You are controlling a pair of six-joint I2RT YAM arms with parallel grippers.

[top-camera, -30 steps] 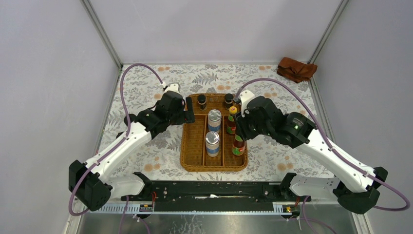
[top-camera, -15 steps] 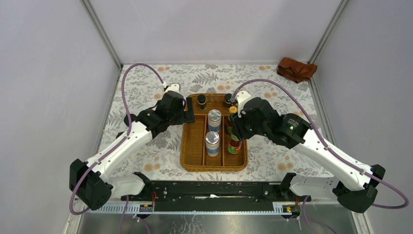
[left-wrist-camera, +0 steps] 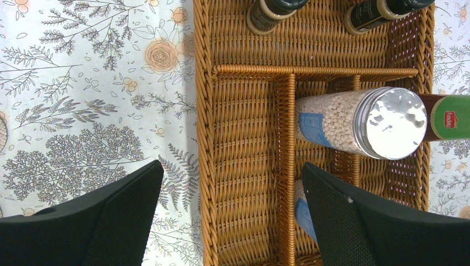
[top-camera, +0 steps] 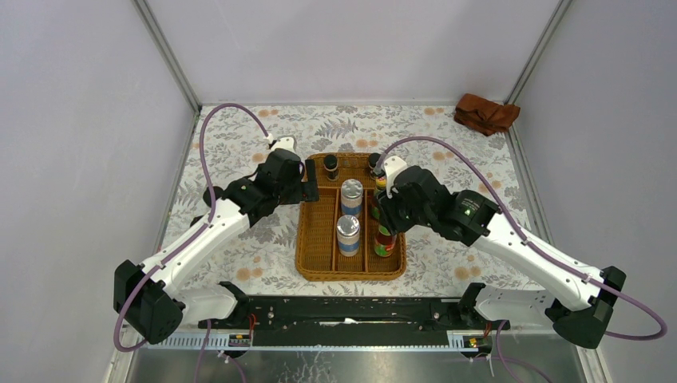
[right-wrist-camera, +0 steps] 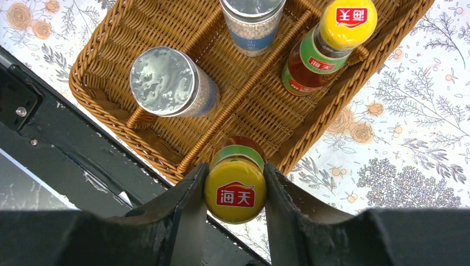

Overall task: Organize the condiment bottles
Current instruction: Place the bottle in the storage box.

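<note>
My right gripper lowers and releases the sauce bottle on the bottom of the lane beside the near silver-lidded jar next, since its yellow-capped twin stands in this lane.
The wicker tray (top-camera: pixel 301 239) holds two tiny dark black-capped bottles (top-camera: pixel 330 166) in its far section and two silver-lidded shakers (top-camera: pixel 351 194) in the middle lane. One red yellow-capped sauce bottle (top-camera: pixel 381 190) stands in the right lane. My right gripper (right-wrist-camera: pixel 235 191) is shut on the yellow cap of the second sauce bottle (right-wrist-camera: pixel 235 190), upright at the near end of the right lane (top-camera: pixel 385 239). My left gripper (left-wrist-camera: pixel 233 216) is open and empty above the tray's left lane (left-wrist-camera: pixel 244 166). The clear black-lidded jars are partly in view, left of the tray by the left arm.
A rust-brown cloth (top-camera: pixel 485 113) lies at the table's far right corner. A black rail (top-camera: pixel 351 313) runs along the near edge, just below the tray. Grey walls close in on both sides.
My right arm has shifted a little left, carrying the held sauce bottle further over the near end of the right lane. The left arm has not moved.
</note>
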